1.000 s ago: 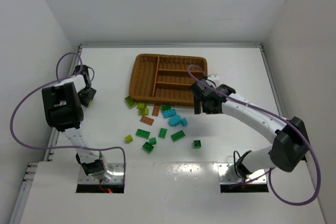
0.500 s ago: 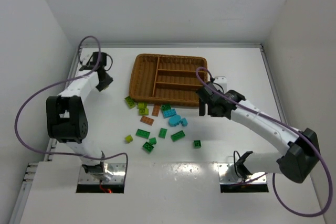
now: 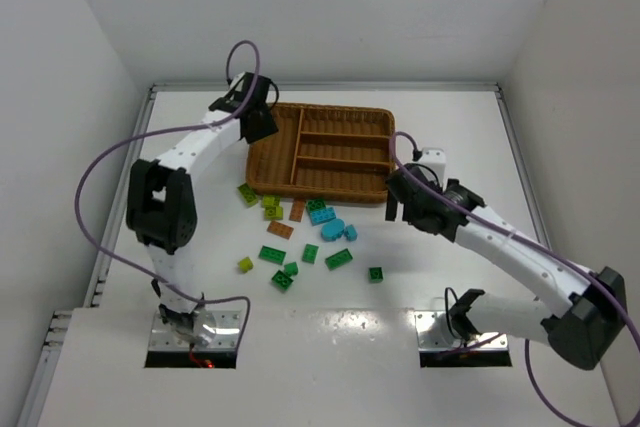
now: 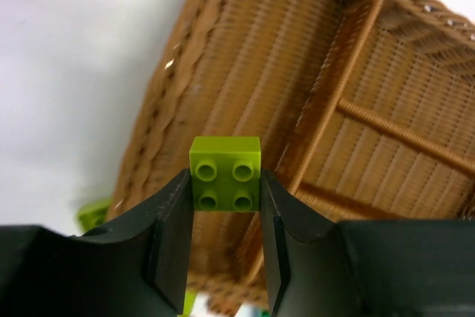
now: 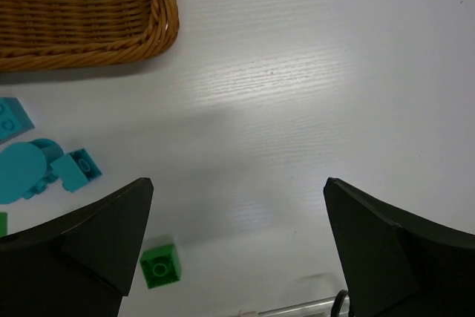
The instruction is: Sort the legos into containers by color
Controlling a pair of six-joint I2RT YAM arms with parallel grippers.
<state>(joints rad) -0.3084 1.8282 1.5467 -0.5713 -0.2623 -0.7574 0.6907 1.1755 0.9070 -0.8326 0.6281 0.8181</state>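
Note:
The empty bottom of the tray's tall section is below my left gripper and to its right in the top view. My left gripper should next move that way, go down and let go of the lego.
My left gripper (image 3: 258, 123) hangs over the left end of the brown wicker tray (image 3: 320, 108), above its tall section. It is shut on a yellow-green lego (image 4: 225, 173), studs toward the camera, with the tray (image 4: 319, 50) beneath. My right gripper (image 3: 398, 205) stands open and empty just off the tray's near right corner (image 5: 89, 42). Below the right gripper (image 5: 237, 183) is bare table, with a dark green lego (image 5: 159, 265) by its left finger. The other legos lie loose in front of the tray: cyan (image 3: 326, 223), dark green (image 3: 272, 254), brown-orange (image 3: 280, 230), yellow-green (image 3: 248, 193).
White walls close in the table on the left, back and right. Purple cables (image 3: 100, 162) loop above both arms. A lone dark green lego (image 3: 375, 273) lies apart on the right of the pile. Cyan legos (image 5: 44, 165) show at the left of the right wrist view.
My left arm has swung from the table's left edge up and rightward to the tray's left end. The right gripper has drifted slightly right. The loose legos have not moved.

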